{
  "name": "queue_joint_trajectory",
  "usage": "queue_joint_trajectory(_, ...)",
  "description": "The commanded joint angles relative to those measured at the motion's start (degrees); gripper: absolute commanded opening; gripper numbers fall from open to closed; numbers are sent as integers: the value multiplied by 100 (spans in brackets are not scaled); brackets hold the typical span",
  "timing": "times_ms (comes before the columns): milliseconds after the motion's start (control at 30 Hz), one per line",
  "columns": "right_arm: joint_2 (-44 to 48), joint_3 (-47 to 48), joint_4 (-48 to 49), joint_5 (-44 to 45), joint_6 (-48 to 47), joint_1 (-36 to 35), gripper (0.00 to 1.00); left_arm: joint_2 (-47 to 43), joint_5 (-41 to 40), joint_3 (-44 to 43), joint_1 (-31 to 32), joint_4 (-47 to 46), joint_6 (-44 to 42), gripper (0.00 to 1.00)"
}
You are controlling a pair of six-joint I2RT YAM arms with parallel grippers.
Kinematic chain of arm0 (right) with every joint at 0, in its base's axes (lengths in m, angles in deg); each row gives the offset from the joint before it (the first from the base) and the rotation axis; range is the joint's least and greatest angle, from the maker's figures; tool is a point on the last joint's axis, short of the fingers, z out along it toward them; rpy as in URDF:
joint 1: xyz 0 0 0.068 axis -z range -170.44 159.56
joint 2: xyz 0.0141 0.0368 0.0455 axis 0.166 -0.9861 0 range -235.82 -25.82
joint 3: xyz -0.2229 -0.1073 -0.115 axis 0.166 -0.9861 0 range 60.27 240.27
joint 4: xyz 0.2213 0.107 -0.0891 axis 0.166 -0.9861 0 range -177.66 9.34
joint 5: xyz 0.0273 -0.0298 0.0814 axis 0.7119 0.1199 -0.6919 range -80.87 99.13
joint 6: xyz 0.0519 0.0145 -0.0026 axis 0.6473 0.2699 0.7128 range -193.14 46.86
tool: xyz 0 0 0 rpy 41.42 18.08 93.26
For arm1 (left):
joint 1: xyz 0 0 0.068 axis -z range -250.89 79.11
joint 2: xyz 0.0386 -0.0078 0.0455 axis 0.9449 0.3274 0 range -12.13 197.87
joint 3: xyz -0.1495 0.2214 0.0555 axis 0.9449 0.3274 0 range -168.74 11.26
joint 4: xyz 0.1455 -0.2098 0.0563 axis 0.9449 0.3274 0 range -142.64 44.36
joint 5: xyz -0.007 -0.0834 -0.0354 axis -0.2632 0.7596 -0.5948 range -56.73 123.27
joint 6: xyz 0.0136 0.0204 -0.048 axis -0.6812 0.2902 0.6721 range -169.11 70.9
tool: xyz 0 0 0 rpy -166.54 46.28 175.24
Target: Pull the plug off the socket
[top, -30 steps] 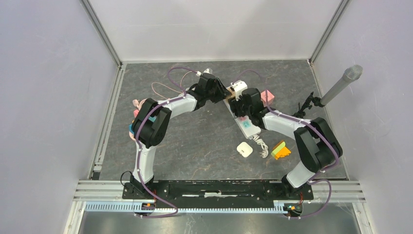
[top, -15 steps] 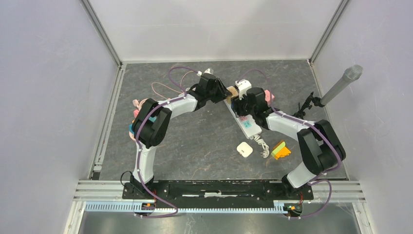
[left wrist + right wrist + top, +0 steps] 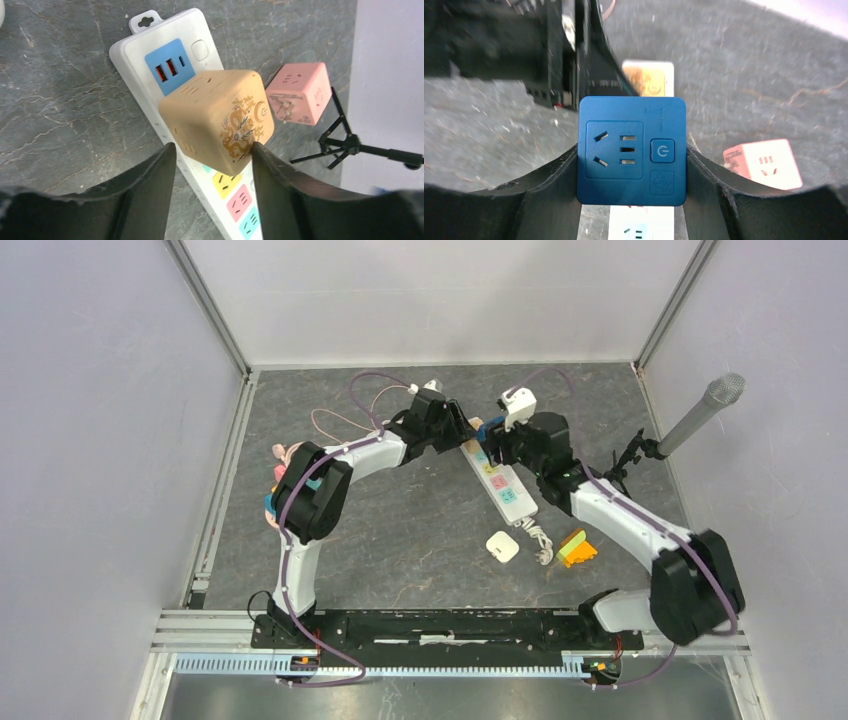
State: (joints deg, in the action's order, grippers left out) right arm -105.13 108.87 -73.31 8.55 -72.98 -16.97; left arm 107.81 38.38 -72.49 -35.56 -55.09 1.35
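My right gripper holds the blue cube plug. Next, it will carry the plug back and down and release it on the open floor (image 3: 463,541) beside the white charger.
A white power strip (image 3: 503,485) lies on the grey floor, with a blue USB panel and coloured sockets. A tan cube plug (image 3: 217,120) with a gold dragon print sits in the strip (image 3: 165,40) near that panel. My left gripper (image 3: 212,150) is closed on the tan cube's sides, and it shows in the top view (image 3: 462,430). My right gripper (image 3: 631,160) is shut on a blue cube plug (image 3: 631,140) and holds it above the strip (image 3: 641,222), clear of the sockets. From above the right gripper (image 3: 497,435) is beside the left one.
A pink cube plug (image 3: 300,92) lies on the floor right of the strip. A white charger (image 3: 502,546), the strip's coiled cable (image 3: 540,538) and an orange-green wedge (image 3: 577,547) lie nearer. A microphone (image 3: 700,415) on a small tripod stands at the right wall. Small objects (image 3: 283,465) lie at the left.
My right gripper has risen and drawn back to the right with the blue cube plug, off the strip, uncovering the coloured sockets. The left gripper has stayed at the tan cube.
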Motion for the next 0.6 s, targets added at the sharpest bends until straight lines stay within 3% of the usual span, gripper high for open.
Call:
queue_joint_trajectory(0, 672, -185, 377, -254, 458, 62, 0, 94, 137, -129, 53, 1520, -1000, 69)
queue_joint_trajectory(200, 1248, -813, 244, -723, 719, 68, 0, -596, -54, -247, -24, 1712, -1267, 98)
queue_joint_trajectory(433, 1622, -1311, 374, -1979, 907, 64, 0, -1917, -1280, 315, -146, 2250, -1447, 100)
queue_joint_trajectory(567, 1466, -1828, 883, -2944, 1510, 0, 2, -2700, -1668, 831, -164, 2322, -1576, 100)
